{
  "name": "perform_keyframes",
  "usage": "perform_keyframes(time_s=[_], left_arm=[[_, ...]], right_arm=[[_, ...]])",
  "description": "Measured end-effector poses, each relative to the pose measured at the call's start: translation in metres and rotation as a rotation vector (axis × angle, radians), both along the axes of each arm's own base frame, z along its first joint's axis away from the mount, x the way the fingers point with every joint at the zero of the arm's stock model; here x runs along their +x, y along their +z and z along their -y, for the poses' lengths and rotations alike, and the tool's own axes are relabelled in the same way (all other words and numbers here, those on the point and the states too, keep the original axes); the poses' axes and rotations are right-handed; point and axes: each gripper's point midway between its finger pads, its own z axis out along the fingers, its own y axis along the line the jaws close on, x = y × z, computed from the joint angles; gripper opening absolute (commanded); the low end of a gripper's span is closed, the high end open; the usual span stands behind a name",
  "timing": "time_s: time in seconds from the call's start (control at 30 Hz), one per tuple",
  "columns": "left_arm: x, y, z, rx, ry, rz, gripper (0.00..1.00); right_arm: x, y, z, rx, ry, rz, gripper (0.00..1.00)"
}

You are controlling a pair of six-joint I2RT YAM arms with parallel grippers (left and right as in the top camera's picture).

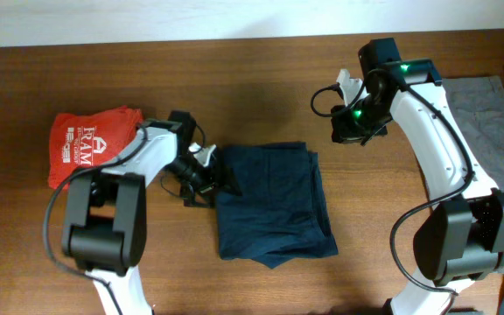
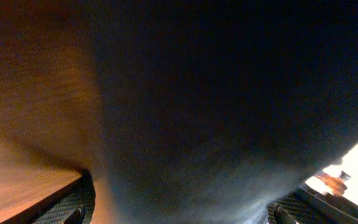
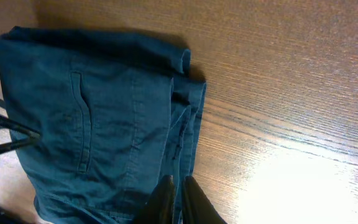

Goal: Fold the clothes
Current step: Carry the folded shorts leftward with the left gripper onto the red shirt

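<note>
My left gripper eases onto the shorts' edge facing the red T-shirt (image 1: 223, 196) (image 2: 179, 190) next and closes, as that edge lies just to its right in the overhead view.
The clothes lie on the wooden table. Navy-blue shorts (image 1: 272, 203) are folded into a rectangle at the centre. My left gripper (image 1: 215, 181) sits low at their left edge. In the left wrist view the dark fabric (image 2: 229, 93) fills the middle and right, with bare wood at the left, and my left gripper (image 2: 179, 214) is open, its ribbed pads (image 2: 70, 205) far apart at the bottom corners. My right gripper (image 1: 350, 129) hangs off the shorts' upper right corner. From the right wrist, the shorts (image 3: 92, 124) show a back pocket, and my right gripper (image 3: 178, 183) has its fingers nearly touching, holding nothing.
A red T-shirt with white print (image 1: 90, 142) lies folded at the left, beside my left arm. Grey shorts (image 1: 490, 114) lie spread at the right edge, partly under my right arm. Bare wood (image 1: 234, 79) runs along the back of the table.
</note>
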Motion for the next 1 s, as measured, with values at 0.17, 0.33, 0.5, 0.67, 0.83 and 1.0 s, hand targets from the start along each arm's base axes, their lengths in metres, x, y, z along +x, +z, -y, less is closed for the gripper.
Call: perform_keyframes(time_s=[0.17,0.33,0.5,0.67,0.83,1.0], left_arm=[[0.0,-0.004,0.019,-0.09,0.001,-0.029,0.39],[-0.007,-0.014,0.035,-0.111,-0.043,-0.036,0.01],[-0.003,-0.012,0.031,-0.119,-0.024,-0.034,0.01],[0.023,0.01,-0.004,-0.117,0.061,0.054,0.01],[0.074,0.073,-0.069,-0.085,0.172,0.321,0.01],[0.115,0.129,-0.165,-0.013,0.334,0.571,0.01]], right_arm=[[-0.002,0.0,-0.001,0.005,0.007,-0.005,0.3],[-0.004,0.0,-0.001,0.008,0.009,-0.015,0.53],[-0.007,0.0,-0.002,0.01,0.014,-0.023,0.62],[-0.007,0.0,-0.001,0.009,0.014,-0.026,0.63],[-0.007,0.0,-0.001,0.009,0.014,-0.026,0.64],[-0.007,0.0,-0.001,0.009,0.015,-0.026,0.64]])
